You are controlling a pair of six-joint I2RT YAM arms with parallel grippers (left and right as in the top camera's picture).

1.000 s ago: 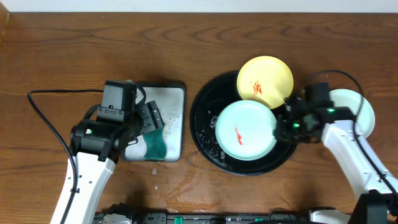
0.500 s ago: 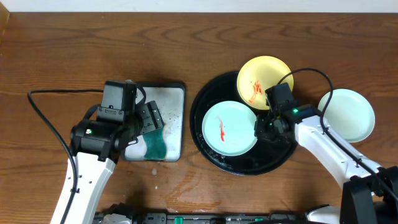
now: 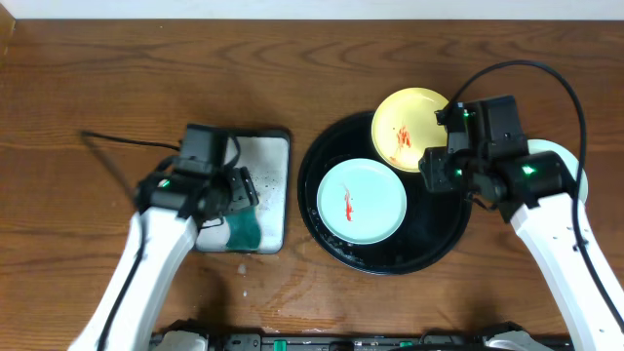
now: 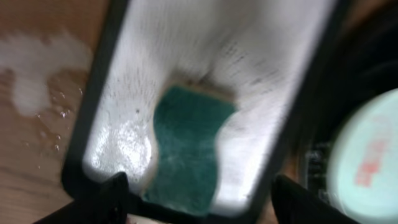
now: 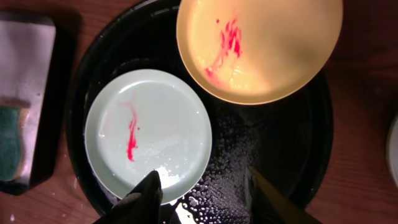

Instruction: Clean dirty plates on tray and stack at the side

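Observation:
The mint plate's nearest rim gets my right gripper next, down and left in the overhead view, because that rim lies open beside the bare bottom of the tray.
A large black tray lies right of centre. A mint plate with a red smear lies flat in its left half, and shows in the right wrist view. A yellow plate with red smears leans on the tray's far rim, seen also in the right wrist view. A second mint plate lies on the table at the right, mostly hidden by my right arm. My right gripper is open and empty above the tray. My left gripper is open above the green sponge.
The green sponge lies in a grey rectangular tray left of the black tray. Wet foam patches sit on the wood by that tray. Water droplets cover the black tray's floor.
The smeared mint plate moved left and down onto the tray with my right gripper holding its rim. That gripper has since let go and pulled back to the right. My left arm lowered slightly.

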